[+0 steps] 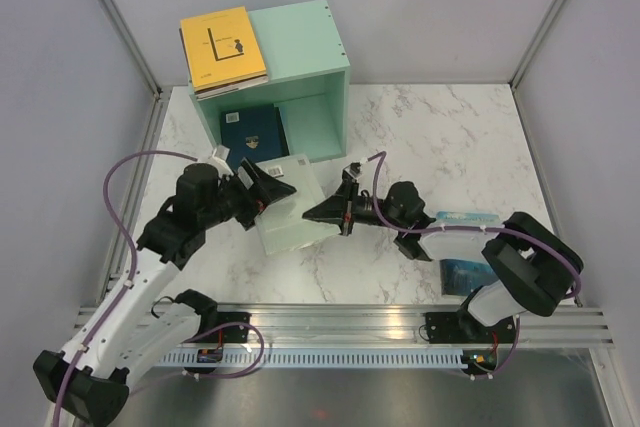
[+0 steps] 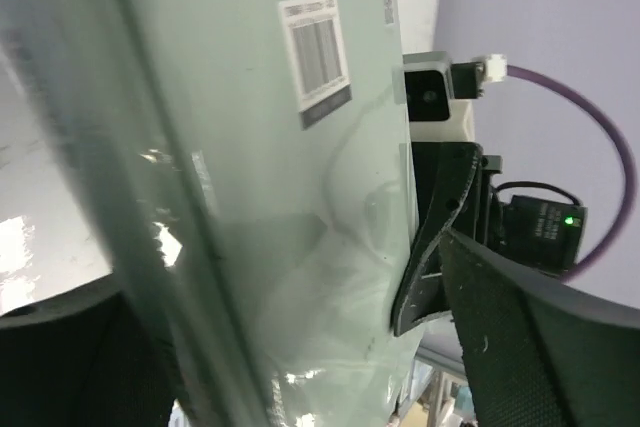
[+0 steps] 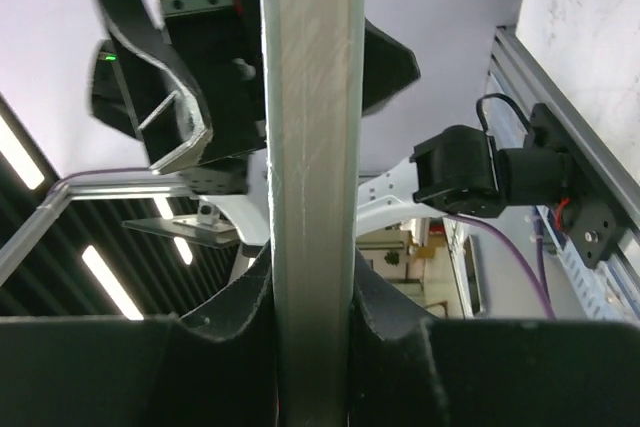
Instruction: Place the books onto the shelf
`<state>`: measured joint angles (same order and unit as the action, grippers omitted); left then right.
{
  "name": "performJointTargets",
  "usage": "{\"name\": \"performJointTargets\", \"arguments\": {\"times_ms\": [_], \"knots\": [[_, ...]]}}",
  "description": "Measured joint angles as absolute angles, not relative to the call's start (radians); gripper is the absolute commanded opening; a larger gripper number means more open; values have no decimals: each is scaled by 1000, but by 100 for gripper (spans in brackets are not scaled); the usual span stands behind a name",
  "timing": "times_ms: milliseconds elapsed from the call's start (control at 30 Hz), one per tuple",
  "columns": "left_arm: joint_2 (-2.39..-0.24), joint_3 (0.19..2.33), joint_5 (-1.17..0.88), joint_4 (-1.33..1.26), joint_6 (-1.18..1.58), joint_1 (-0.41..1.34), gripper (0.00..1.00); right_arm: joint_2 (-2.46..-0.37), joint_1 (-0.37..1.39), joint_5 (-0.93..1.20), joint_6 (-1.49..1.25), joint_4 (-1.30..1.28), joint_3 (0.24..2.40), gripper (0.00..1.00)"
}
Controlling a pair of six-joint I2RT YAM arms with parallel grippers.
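I should carry the mint-green book outward onto the dark blue book with my right gripper and let go, since the shelf (image 1: pixel 310 32) opening lies outward with room over that book.
A pale mint-green book (image 1: pixel 288 215) hangs tilted above the table between both grippers. My right gripper (image 1: pixel 318 213) is shut on its right edge; in the right wrist view both fingers press the book's (image 3: pixel 310 147) thin edge at my right gripper (image 3: pixel 312 297). My left gripper (image 1: pixel 272 187) is open around the book's (image 2: pixel 250 147) other end, its jaws wide apart at my left gripper (image 2: pixel 300 337). The mint-green shelf (image 1: pixel 310 32) stands at the back. A yellow-orange book (image 1: pixel 222 47) lies on top of it. A dark blue book (image 1: pixel 252 132) sits in its opening.
A teal-blue book (image 1: pixel 465 275) lies on the marble table (image 1: pixel 420 127) at the right, partly hidden under the right arm. A metal frame rail (image 1: pixel 400 322) runs along the near edge, and grey walls close in both sides.
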<state>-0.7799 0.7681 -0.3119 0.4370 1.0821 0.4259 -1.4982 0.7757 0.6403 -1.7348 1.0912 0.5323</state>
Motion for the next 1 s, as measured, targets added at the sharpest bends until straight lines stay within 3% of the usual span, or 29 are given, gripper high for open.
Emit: {"name": "performJointTargets", "arguments": {"times_ms": [400, 700, 1000], "knots": [[-731, 1131, -21, 963, 860, 429, 100, -1695, 746, 702, -1439, 584, 1086, 0], [-581, 1226, 82, 1258, 842, 430, 100, -1944, 709, 627, -1341, 338, 1307, 0], [-547, 1234, 109, 1337, 835, 430, 100, -2087, 713, 538, -1303, 194, 1518, 0]]}}
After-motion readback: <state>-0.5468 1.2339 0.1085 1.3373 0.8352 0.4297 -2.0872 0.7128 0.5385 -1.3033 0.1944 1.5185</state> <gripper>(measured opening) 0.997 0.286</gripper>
